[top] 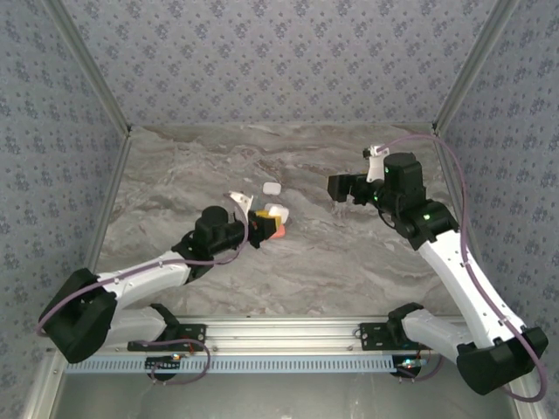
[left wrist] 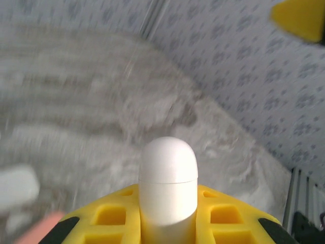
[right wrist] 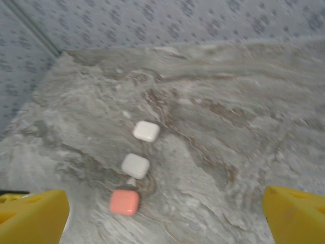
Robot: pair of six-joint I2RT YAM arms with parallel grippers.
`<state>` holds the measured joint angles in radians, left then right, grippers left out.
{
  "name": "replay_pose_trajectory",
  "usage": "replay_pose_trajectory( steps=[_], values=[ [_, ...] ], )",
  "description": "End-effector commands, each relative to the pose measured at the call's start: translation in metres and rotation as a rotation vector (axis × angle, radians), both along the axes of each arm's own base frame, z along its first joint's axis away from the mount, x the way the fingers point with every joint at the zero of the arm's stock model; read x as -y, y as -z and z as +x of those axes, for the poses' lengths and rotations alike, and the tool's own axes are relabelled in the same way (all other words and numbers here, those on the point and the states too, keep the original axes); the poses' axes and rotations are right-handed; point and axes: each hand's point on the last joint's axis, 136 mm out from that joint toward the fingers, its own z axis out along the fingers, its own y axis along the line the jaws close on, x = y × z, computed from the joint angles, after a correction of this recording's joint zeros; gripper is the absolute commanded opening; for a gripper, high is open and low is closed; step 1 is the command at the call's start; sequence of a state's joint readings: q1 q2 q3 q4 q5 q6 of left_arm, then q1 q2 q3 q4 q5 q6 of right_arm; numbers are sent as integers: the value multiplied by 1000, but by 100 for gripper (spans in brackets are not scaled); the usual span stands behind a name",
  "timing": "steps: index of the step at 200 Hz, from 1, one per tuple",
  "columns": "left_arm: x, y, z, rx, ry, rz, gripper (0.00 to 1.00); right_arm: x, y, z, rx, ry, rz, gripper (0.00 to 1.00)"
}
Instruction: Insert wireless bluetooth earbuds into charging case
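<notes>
Open marble is below my left gripper, so it will next move back and down past the orange case (right wrist: 124,202) and let go of the white charging case.
A white charging case (left wrist: 168,178), closed with its seam showing, stands on edge between my yellow left fingers (left wrist: 223,213); my left gripper (left wrist: 168,201) is shut on it, left of centre over the table (top: 259,223). On the marble lie a white case (right wrist: 146,130), a second white case (right wrist: 135,165) and an orange case (right wrist: 124,202), in a row just right of the left gripper. A tiny white piece (right wrist: 131,180) sits between the last two, too blurred to name as an earbud. My right gripper (right wrist: 162,216) hangs open above the table, right of the row (top: 337,187).
The marble table (top: 349,262) is walled on three sides by patterned panels (top: 279,61). The metal rail (top: 288,330) with the arm bases runs along the near edge. Open marble lies right of the row of cases.
</notes>
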<state>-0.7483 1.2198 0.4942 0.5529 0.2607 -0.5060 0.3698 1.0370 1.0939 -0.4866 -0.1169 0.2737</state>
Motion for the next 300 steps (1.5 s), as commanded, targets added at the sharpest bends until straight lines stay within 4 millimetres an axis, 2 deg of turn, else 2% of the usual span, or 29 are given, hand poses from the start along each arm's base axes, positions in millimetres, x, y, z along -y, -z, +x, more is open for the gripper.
replay_pose_trajectory(
  steps=[1,19,49,82,104,139,158,174,197,213,233,272,289,300],
  values=[
    [-9,49,-4,-233,-66,41,0,7,15,5,-54,50,6,100],
    [-7,78,-14,-346,-47,83,0,5,20,8,-70,45,8,100],
    [-1,108,-26,-469,-41,111,0,6,28,11,-93,44,4,100],
    [-8,122,-27,-532,-83,173,0,8,34,11,-110,51,2,100],
    [-8,132,-31,-583,-72,215,4,11,34,12,-111,58,2,100],
    [-7,145,-33,-638,-77,253,21,12,34,12,-115,55,4,100],
    [-8,146,-31,-636,-88,264,42,16,33,11,-115,60,-6,100],
    [-18,145,-27,-617,-139,290,60,21,31,10,-107,66,-8,100],
    [-33,129,-15,-528,-222,304,77,29,26,7,-91,76,-16,100],
    [-43,107,-3,-421,-279,301,86,38,22,4,-74,94,-41,100],
    [-59,67,16,-250,-356,321,99,59,15,1,-35,151,-85,100],
    [-112,-3,54,-18,-566,387,99,106,8,-2,75,317,-133,100],
    [-141,-31,62,114,-676,399,99,144,18,-6,90,544,-122,100],
    [-158,-48,63,218,-750,393,99,159,29,-7,111,605,-142,100]
  ],
)
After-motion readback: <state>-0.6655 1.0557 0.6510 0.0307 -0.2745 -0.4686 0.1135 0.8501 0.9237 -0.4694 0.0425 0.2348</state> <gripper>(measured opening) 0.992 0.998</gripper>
